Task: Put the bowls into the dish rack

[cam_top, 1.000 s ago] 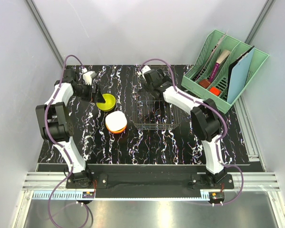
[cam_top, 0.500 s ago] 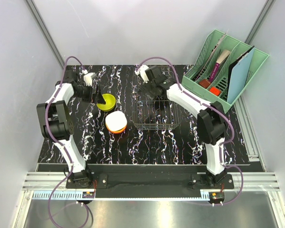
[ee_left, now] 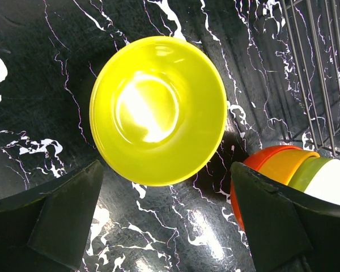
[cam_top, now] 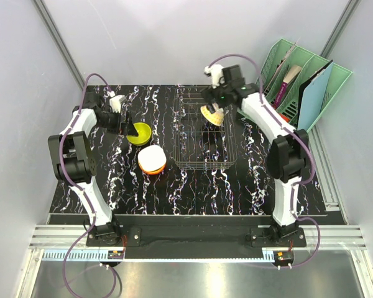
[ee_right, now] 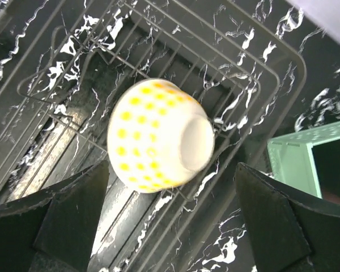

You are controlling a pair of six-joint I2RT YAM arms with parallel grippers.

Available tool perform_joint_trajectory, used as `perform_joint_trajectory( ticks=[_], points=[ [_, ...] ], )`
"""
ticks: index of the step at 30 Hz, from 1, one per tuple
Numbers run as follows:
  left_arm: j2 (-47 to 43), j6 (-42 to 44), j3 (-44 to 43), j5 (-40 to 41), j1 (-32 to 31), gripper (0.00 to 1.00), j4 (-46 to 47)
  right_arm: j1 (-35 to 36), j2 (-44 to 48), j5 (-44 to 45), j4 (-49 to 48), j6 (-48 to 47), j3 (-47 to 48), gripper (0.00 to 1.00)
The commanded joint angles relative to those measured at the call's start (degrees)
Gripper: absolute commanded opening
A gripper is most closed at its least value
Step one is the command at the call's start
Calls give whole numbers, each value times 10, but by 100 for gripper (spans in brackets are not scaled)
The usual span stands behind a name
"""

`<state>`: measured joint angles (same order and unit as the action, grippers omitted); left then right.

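The left gripper moves down onto the yellow bowl's rim on the side away from the rack next, as the bowl's side there stands clear of the stacked bowls.
A yellow bowl sits upright on the black marbled table; it also shows in the left wrist view. My left gripper hangs over its left rim, open and empty. A stack of nested bowls, white on top and orange at the bottom, stands just in front. The dark wire dish rack is to the right. A white bowl with yellow dots lies tilted on its side inside the rack. My right gripper is open above it, not touching.
A mint-green slotted file organiser with books and small items stands at the back right, close to the rack; its corner shows in the right wrist view. The rack's wires run near the stacked bowls. Grey walls enclose the table.
My right arm has risen. The dotted bowl now shows in the rack below it. The left arm has not moved.
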<state>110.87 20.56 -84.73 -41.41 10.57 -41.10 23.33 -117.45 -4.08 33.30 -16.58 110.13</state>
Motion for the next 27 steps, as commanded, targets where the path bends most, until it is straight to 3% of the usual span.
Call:
perform_joint_trajectory(
  ticks=[1,9,18,27],
  points=[
    [3,12,0,-7,5,99,4,-36,-23,-186,53,39,27,98],
    [5,7,-8,-6,5,99,5,-40,-49,-319,79,26,13,95],
    [6,7,-9,-4,4,99,4,-41,-50,-327,94,9,9,93],
    [20,-3,-31,12,5,99,5,-40,32,-330,103,-1,18,93]
  ],
)
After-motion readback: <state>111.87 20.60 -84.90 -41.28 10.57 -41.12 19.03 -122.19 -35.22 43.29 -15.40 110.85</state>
